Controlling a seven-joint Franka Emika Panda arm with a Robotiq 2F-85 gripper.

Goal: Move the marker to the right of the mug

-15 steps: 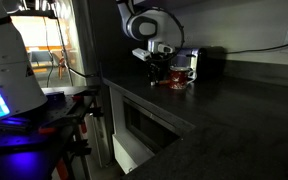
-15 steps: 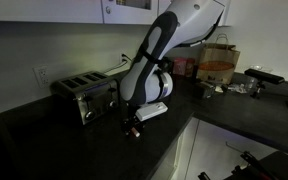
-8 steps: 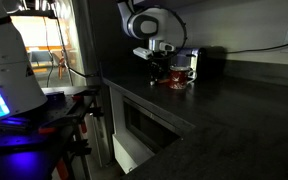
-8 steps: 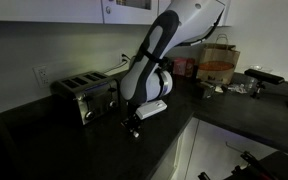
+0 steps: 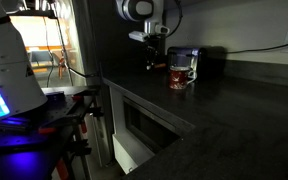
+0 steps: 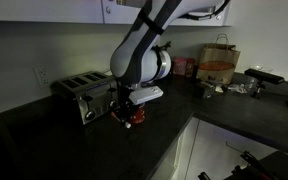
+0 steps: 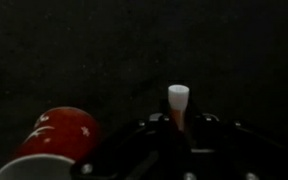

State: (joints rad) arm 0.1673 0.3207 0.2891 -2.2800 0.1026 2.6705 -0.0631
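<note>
My gripper moves past the mug [image 6: 133,120] next, then down over the bare counter by the counter's front edge [image 6: 171,119]. It releases the marker there because that spot is clear.
The marker [image 7: 178,104], a thin reddish stick with a white tip, stands out from between the jaws of my gripper [image 7: 179,122] in the wrist view, and the jaws are shut on it. The red-and-pale patterned mug [image 7: 60,135] shows at the lower left of that view. In both exterior views my gripper [image 5: 154,61] [image 6: 124,106] hangs above the dark counter, close beside the mug [image 5: 180,76] [image 6: 133,120]. The marker itself shows in both exterior views as a small orange-red stick in the gripper.
A dark toaster [image 6: 84,94] [image 5: 207,62] stands on the counter right behind the mug. The counter's front edge [image 5: 154,105] drops off near the mug. A brown paper bag [image 6: 220,64] and several small items sit at the counter's far end.
The jaws have shut on the marker. The arm has since risen from the counter beside the mug, lifting the marker with it.
</note>
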